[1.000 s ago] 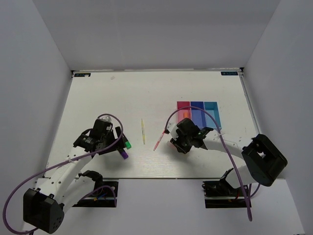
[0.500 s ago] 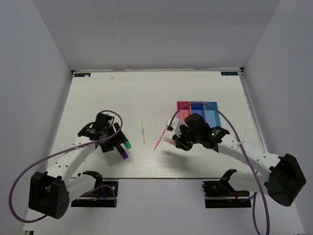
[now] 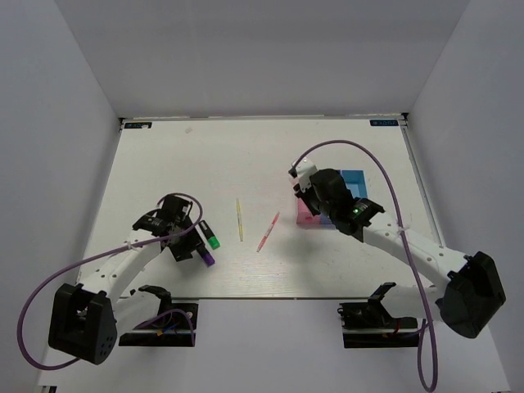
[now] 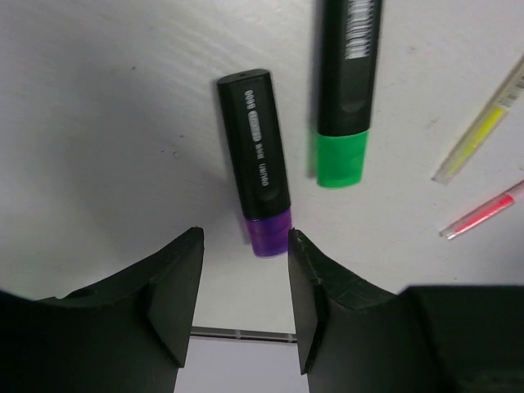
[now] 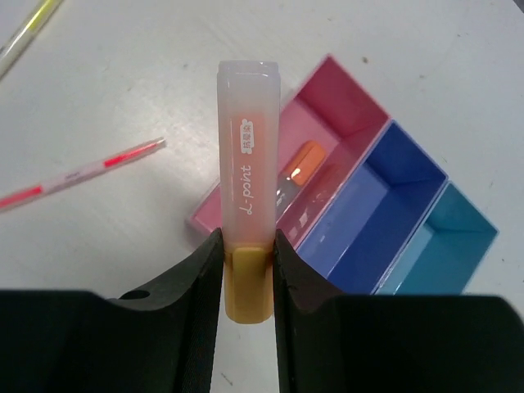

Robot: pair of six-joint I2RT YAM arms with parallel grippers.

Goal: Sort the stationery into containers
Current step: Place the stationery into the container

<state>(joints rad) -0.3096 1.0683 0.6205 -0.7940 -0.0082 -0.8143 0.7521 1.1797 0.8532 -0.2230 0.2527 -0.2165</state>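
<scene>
The pink bin already holds a marker much like the yellow-orange highlighter. My right gripper will go down over that bin next, beside the orange-capped marker (image 5: 300,168), to release the highlighter.
My right gripper (image 5: 247,274) is shut on the yellow-orange highlighter (image 5: 246,188) and holds it above the near end of the pink bin (image 5: 348,102); an orange-capped white marker (image 5: 300,168) lies in that bin. The dark blue bin (image 5: 393,188) and light blue bin (image 5: 458,225) adjoin it. In the top view the right gripper (image 3: 309,190) covers much of the tray (image 3: 354,178). My left gripper (image 4: 244,270) is open just short of the purple-capped marker (image 4: 255,172), with the green-capped marker (image 4: 345,82) beside it. The thin pink pen (image 3: 267,232) and thin yellow stick (image 3: 239,219) lie mid-table.
The pink pen (image 5: 78,173) lies left of the tray in the right wrist view. The table's near edge (image 4: 237,334) shows just behind my left fingers. Purple cables loop over both arms. White walls enclose the table.
My right gripper rose from beside the pink pen and moved back and right over the tray with the highlighter. My left gripper shifted slightly toward the purple-capped marker.
</scene>
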